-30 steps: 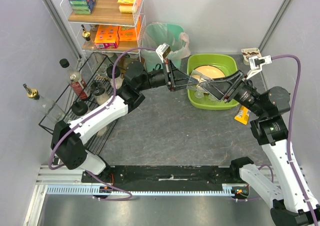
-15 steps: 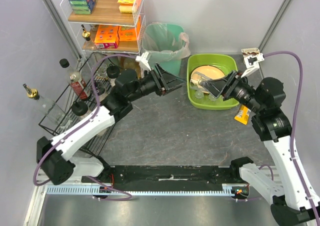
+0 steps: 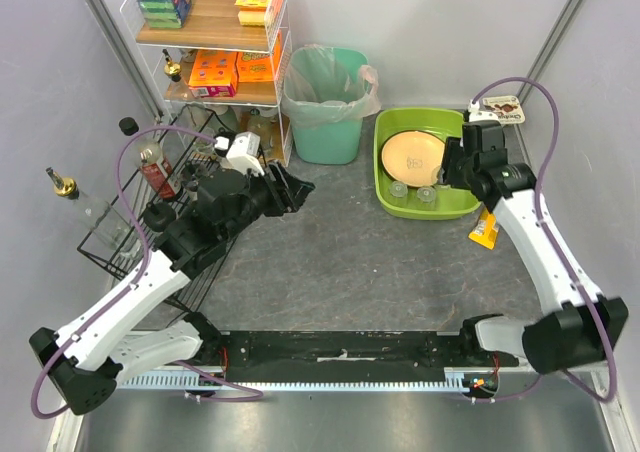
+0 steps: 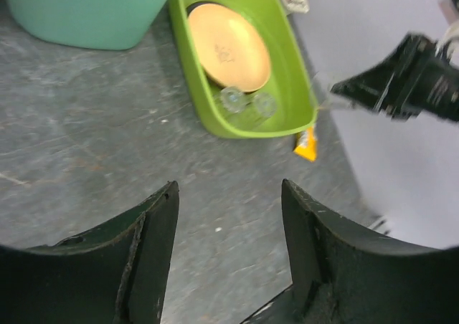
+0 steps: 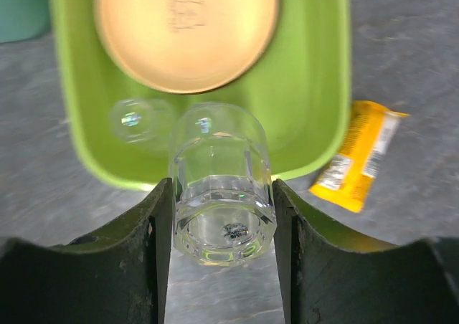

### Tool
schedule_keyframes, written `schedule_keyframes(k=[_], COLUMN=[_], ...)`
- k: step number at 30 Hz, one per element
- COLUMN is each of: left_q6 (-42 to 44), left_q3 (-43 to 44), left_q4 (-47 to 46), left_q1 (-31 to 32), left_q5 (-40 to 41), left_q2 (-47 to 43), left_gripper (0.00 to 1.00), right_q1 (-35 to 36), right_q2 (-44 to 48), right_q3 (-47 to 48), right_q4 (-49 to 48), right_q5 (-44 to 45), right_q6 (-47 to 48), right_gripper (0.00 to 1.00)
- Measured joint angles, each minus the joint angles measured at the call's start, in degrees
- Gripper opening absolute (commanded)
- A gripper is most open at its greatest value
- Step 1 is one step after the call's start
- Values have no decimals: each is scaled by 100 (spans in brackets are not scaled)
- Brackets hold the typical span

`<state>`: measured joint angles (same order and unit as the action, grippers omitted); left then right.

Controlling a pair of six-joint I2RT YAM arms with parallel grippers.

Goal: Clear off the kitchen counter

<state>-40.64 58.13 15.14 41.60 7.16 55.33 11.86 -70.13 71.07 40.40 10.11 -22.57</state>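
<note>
The tub is empty between plate (image 3: 413, 154) and packet-side, so my right gripper needs to go down next toward the green bottom there and release the third glass.
The kitchen counter (image 3: 350, 262) is a dark-grey mottled surface. My right gripper (image 5: 222, 184) is shut on a clear glass (image 5: 224, 216), held bottom toward the camera above the near rim of the lime-green tub (image 5: 315, 87). In the top view this gripper (image 3: 448, 172) hangs over the tub's (image 3: 420, 115) right side. In the tub lie a tan plate (image 3: 413, 154) and two small glasses (image 3: 400, 192). My left gripper (image 4: 229, 188) is open and empty, and it (image 3: 297, 187) sits well left of the tub above bare counter.
A yellow packet (image 3: 483, 230) lies on the counter right of the tub. A brown-and-white wrapper (image 3: 503, 107) rests in the back right corner. A teal bin (image 3: 325, 122) stands behind. A black wire rack (image 3: 150, 202) with bottles and a shelf of boxes (image 3: 215, 32) fill the left.
The left gripper let go of the glass and pulled back to the left. The right gripper closed on the glass and now holds it alone over the tub's right side.
</note>
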Motion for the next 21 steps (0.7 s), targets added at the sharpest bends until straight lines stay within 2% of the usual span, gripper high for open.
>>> schedule_keyframes(k=[3, 8, 14, 21], left_q6=[577, 1274, 1893, 2179], left_q3=[142, 332, 409, 409], left_q4=[564, 1200, 1307, 1309], left_q1=[0, 0, 0, 0], left_q5=[22, 157, 57, -33], left_q2=[-57, -518, -1123, -1259], left_gripper=[70, 81, 86, 88], right_q1=[-295, -612, -774, -922], right_q2=[-560, -1185, -1810, -2284], right_q3=[76, 173, 214, 214], right_q4=[37, 9, -186, -466], right_q5=[435, 669, 669, 535], right_q6=[197, 367, 426, 415], right_gripper=[11, 13, 13, 13])
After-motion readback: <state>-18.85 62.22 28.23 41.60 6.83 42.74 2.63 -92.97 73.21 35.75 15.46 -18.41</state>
